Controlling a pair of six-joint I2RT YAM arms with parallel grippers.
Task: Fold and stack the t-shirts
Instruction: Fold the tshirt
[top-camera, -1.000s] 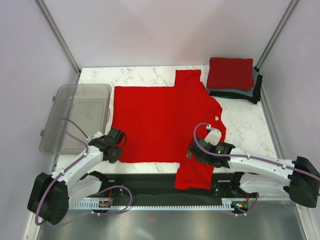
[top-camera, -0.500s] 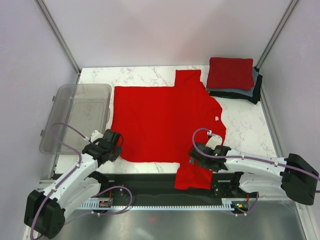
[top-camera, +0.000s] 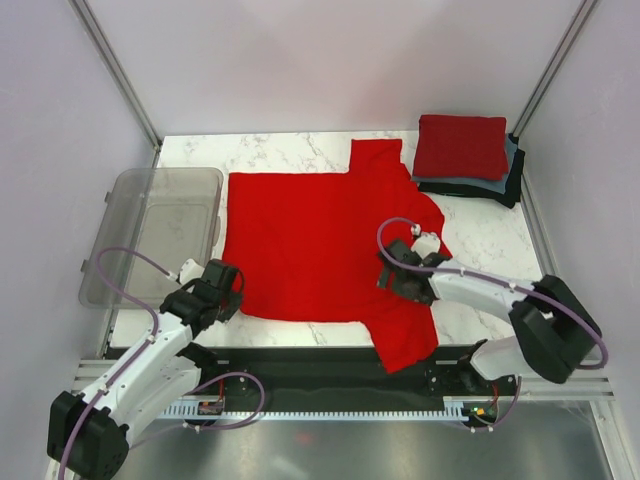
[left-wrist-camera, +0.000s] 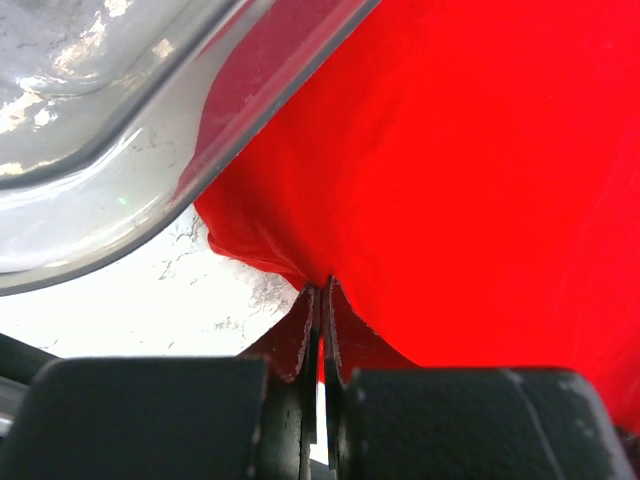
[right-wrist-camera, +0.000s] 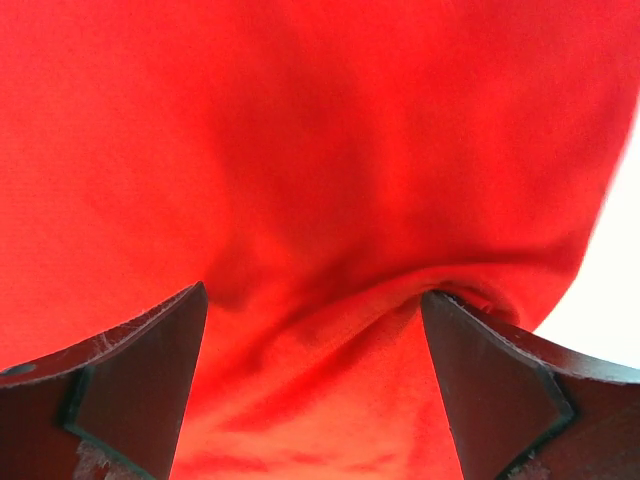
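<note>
The right gripper draws back toward the table's near edge next and closes on the root of the red t-shirt's trailing sleeve (top-camera: 399, 312), because the sleeve hangs over the bar.
A bright red t-shirt (top-camera: 320, 240) lies spread flat in the middle of the marble table, one sleeve (top-camera: 408, 340) trailing over the near edge. My left gripper (top-camera: 230, 288) is at the shirt's near-left corner. In the left wrist view its jaws (left-wrist-camera: 322, 292) are shut on the red hem (left-wrist-camera: 270, 255). My right gripper (top-camera: 390, 272) rests on the shirt's right side, open. In the right wrist view its fingers (right-wrist-camera: 150, 350) stand wide apart with a raised fold of red cloth (right-wrist-camera: 330, 320) between them. At the back right is a folded stack: a red tee (top-camera: 460, 145) on a grey-blue one (top-camera: 470, 186) and a black one (top-camera: 512, 180).
A clear grey plastic bin (top-camera: 150, 235) stands at the left edge, right beside the shirt's left hem and close to my left gripper; its rim (left-wrist-camera: 150, 150) fills the upper left of the left wrist view. A black rail (top-camera: 300, 365) runs along the near edge. Frame posts stand at the back corners.
My left gripper has shut on the shirt's near-left corner. My right arm has swung from the near edge up onto the shirt, and the hanging sleeve has shifted to the right.
</note>
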